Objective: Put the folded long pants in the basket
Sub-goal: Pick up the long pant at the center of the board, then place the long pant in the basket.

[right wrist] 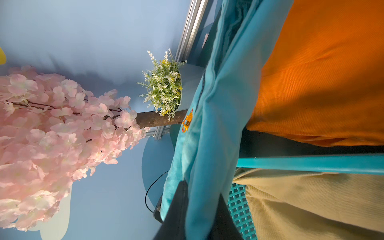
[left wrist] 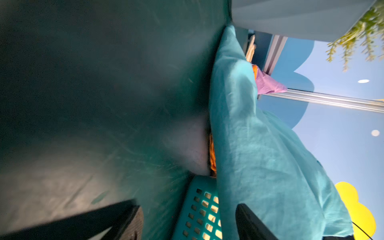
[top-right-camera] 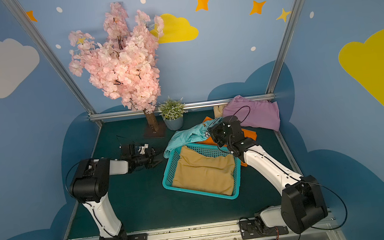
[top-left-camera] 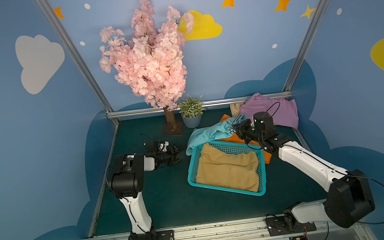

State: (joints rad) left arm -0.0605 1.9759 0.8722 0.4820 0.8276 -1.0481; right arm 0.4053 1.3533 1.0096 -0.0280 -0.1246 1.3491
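My left gripper moves toward the basket's far corner next and closes on the teal pants' loose end (top-left-camera: 191, 149) (left wrist: 240, 188), which droops unheld just beyond its open fingers.
The teal basket (top-left-camera: 227, 191) (top-right-camera: 200, 195) holds the tan folded pants (top-left-camera: 226, 168) (right wrist: 311, 197). My right gripper (top-left-camera: 235, 129) (right wrist: 201, 191) is shut on the light teal pants (top-left-camera: 203, 136) (right wrist: 214, 114). It holds them lifted over the basket's far edge, and their free end droops past the far left corner. The orange pants (top-left-camera: 265, 157) (right wrist: 322, 83) lie flat behind the basket, and the lilac pants (top-left-camera: 272, 110) sit at the back right. My left gripper (top-left-camera: 180, 155) (left wrist: 189, 207) is open just left of the basket (left wrist: 199, 212), beside the hanging teal cloth (left wrist: 259, 155).
A pink blossom tree (top-left-camera: 148, 56) and a small potted plant (top-left-camera: 191, 110) stand at the back, close behind the teal cloth. A cream cloth (top-left-camera: 234, 109) lies beside the lilac pants. Metal rails edge the green mat.
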